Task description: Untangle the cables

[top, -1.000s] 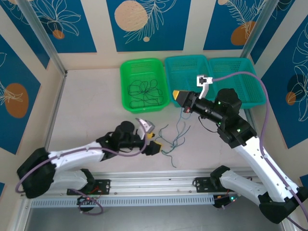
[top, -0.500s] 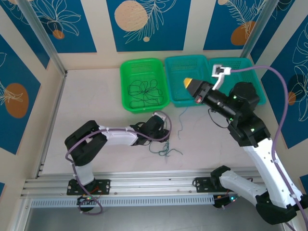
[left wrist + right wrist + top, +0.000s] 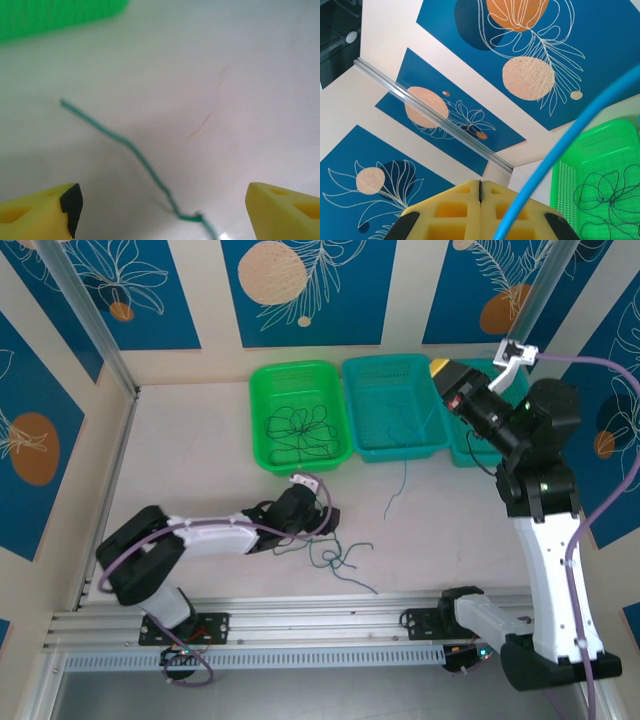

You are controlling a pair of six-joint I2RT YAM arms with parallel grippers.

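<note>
The tail of the teal-blue cable still lies past the near rim of the middle teal basket, so my right gripper should move outward to the far rim of the middle teal basket next and release the cable there.
My right gripper hangs high over the teal baskets, shut on a teal-blue cable that dangles down to the table. In the right wrist view the jaws are pressed together and the blue cable runs up past them. A loose tangle of thin green and teal cables lies on the table near the front. My left gripper rests low beside that tangle. Its fingers stand wide open over a single green cable lying flat, and touch nothing.
A green basket at the back holds several dark curly cables; it also appears as the green basket in the right wrist view. Two teal baskets stand to its right. Walls enclose the table.
My right gripper rose up and to the right, drawing the teal-blue cable out of the tangle. The left arm shifted along the table, and its jaws opened, letting go of the green cable.
</note>
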